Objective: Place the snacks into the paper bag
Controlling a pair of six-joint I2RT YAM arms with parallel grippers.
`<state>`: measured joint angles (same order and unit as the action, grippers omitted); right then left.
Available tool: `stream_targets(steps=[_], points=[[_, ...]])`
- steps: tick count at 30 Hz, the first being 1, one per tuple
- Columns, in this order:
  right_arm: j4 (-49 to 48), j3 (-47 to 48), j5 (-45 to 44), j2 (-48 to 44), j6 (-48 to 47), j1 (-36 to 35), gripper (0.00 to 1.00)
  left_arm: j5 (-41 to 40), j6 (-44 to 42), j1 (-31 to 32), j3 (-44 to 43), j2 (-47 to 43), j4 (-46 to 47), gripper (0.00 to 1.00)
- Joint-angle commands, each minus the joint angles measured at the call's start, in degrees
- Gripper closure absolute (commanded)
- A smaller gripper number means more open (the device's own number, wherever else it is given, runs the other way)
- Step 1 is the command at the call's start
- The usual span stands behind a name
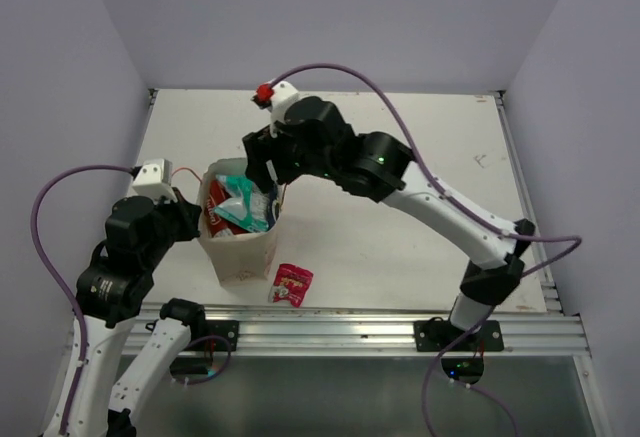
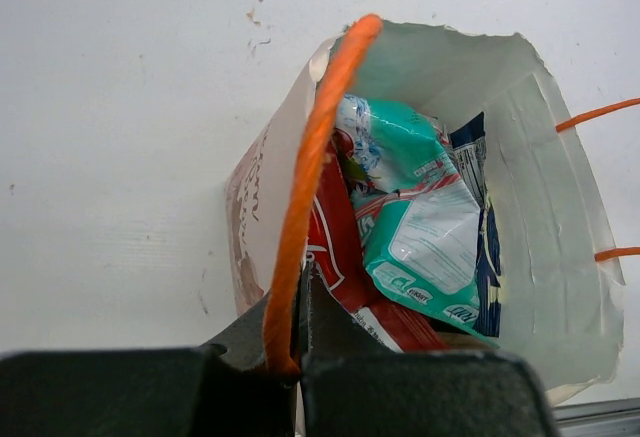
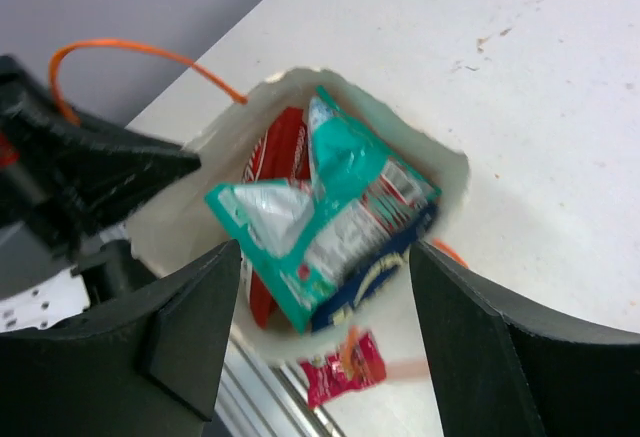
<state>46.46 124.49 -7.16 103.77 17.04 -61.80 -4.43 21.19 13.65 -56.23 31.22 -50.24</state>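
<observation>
The right gripper moves back past the paper bag's rim and down onto the small pink packet (image 1: 291, 284) (image 3: 338, 372) next, since that lies below it, nearer the front bar.
The paper bag (image 1: 240, 247) stands upright near the table's front left. Inside it are the teal-and-white packet (image 1: 245, 204), the dark blue packet (image 2: 487, 247) and the red-and-white chip bag (image 2: 335, 237); I cannot pick out the medium red packet on its own. The small pink packet (image 1: 291, 284) lies on the table just right of the bag's base. My left gripper (image 2: 300, 279) is shut on the bag's orange handle (image 2: 312, 147) at the left rim. My right gripper (image 3: 325, 252) is open and empty, above the bag's mouth over the teal packet (image 3: 330, 197).
The table's metal front rail (image 1: 350, 327) runs just in front of the pink packet (image 3: 345, 372). The bag's other orange handle (image 2: 600, 112) hangs over the right rim. White table (image 1: 420, 137) stretches behind and right of the bag.
</observation>
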Motion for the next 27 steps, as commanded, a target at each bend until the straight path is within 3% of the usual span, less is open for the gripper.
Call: stream_targets(steps=[1, 2, 8, 11, 15, 22, 27], points=[[-1.19, -8.95, -5.67, -14.70, -0.86, -0.51, 0.27, 1.61, -1.41, 0.41, 0.85, 0.33, 2.51, 1.00], [-1.45, -19.18, -6.11, -20.39, -0.87, -0.51, 0.27, 1.61, -1.41, 0.41, 1.03, 0.42, 2.60, 1.00], [-4.87, -58.40, -2.78, -37.02, 5.63, -1.57, 0.28, 2.40, -2.03, 0.41, 1.12, 0.94, 2.52, 1.00], [-10.76, -67.76, -1.98, -39.60, 8.10, -2.89, 0.29, 2.58, -2.55, 0.41, 0.86, 1.65, 2.42, 1.00], [-17.53, -71.05, -1.98, -37.15, 7.40, -4.03, 0.29, 3.02, -2.56, 0.41, 1.47, 2.00, 2.51, 1.00], [-33.25, -70.17, -2.25, -24.68, 5.38, -7.89, 0.30, 3.19, -2.47, 0.41, 1.65, 2.26, 2.07, 1.00], [-38.10, -67.01, -3.39, -14.13, 4.32, -11.40, 0.30, 3.63, -2.47, 0.76, 1.56, 2.53, 1.81, 1.00]])
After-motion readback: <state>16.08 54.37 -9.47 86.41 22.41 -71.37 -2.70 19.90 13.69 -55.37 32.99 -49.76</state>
